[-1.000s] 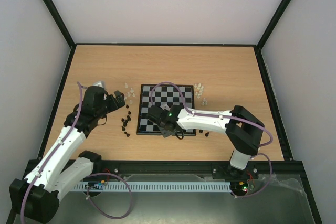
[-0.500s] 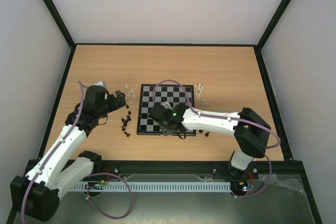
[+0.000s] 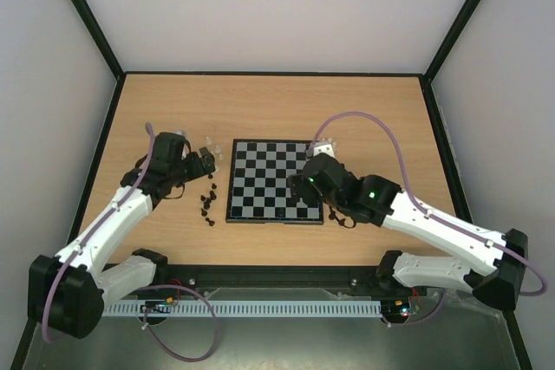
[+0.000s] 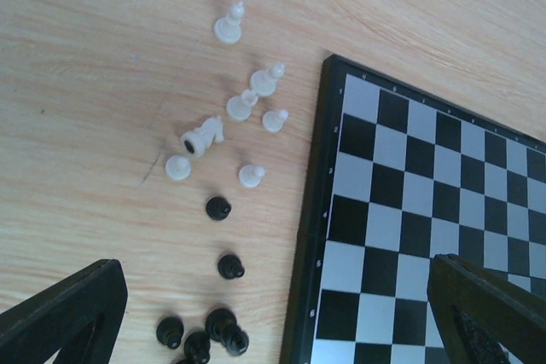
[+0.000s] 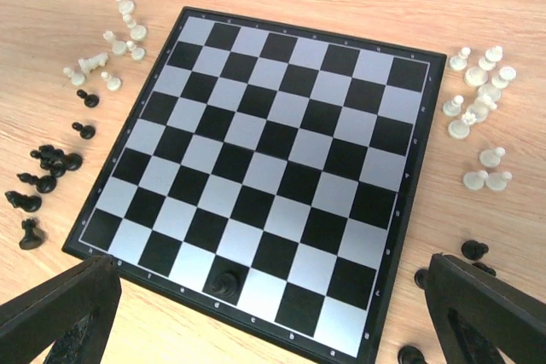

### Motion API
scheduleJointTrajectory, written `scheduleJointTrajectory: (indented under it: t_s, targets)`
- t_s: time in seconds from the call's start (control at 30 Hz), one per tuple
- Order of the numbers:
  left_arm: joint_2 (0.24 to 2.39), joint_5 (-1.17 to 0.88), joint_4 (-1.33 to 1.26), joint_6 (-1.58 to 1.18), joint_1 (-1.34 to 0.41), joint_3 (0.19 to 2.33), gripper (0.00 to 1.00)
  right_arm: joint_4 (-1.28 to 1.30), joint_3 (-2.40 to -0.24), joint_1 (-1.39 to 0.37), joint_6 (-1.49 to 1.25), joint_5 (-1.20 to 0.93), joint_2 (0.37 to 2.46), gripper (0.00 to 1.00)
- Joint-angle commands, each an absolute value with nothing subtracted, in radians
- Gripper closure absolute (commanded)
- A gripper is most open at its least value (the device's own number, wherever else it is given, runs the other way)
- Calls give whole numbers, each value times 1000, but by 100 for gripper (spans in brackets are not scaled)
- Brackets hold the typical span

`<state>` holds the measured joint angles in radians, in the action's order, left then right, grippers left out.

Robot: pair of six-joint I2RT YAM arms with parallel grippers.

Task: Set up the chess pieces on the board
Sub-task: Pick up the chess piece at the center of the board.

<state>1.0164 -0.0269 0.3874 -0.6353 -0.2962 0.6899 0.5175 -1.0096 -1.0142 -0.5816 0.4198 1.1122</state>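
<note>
The black chess piece at the cluster's board-side edge is loose, so my left gripper will come back and down onto it next.
The board (image 3: pixel 270 178) lies in the middle of the table, and the right wrist view shows its rim (image 5: pixel 395 253). One black chess piece (image 5: pixel 225 283) stands on a dark square in the board's near row. My right gripper (image 5: pixel 273 323) hovers open above that near edge with nothing between its fingers; from above the right gripper (image 3: pixel 310 186) is over the board's right part. My left gripper (image 4: pixel 277 323) is open and empty over the wood left of the board, beside loose black pieces (image 4: pixel 229 266) and whitish pieces (image 4: pixel 243 104). From above the left gripper (image 3: pixel 205 162) is left of the board.
Loose black pieces (image 5: pixel 47 166) and whitish ones (image 5: pixel 107 55) lie on the wood left of the board. More whitish pieces (image 5: pixel 478 108) and black pieces (image 5: pixel 473 251) lie to its right. Dark frame rails (image 3: pixel 104 41) and white walls bound the table.
My right gripper has opened and drawn back to the right from the board's near left, leaving the black piece standing there. The left gripper has shifted slightly toward the board.
</note>
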Motion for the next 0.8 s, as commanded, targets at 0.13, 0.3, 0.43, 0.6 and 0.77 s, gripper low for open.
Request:
scheduleJointTrajectory:
  t_s: [0.13, 0.3, 0.43, 0.6, 0.77]
  targets:
    - [1132, 11, 499, -586, -366, 819, 0, 455, -834, -973, -586, 387, 992, 1]
    - [1163, 47, 515, -617, -414, 764, 0, 464, -822, -961, -564, 372, 1025, 1]
    - [1193, 77, 529, -648, -467, 760, 1, 460, -805, -951, -550, 372, 1031, 4]
    - [1243, 110, 548, -648, -496, 768, 26, 450, -786, -942, -545, 360, 1018, 7]
    - [1276, 156, 564, -663, -531, 772, 48, 449, -782, -942, -543, 361, 1023, 8]
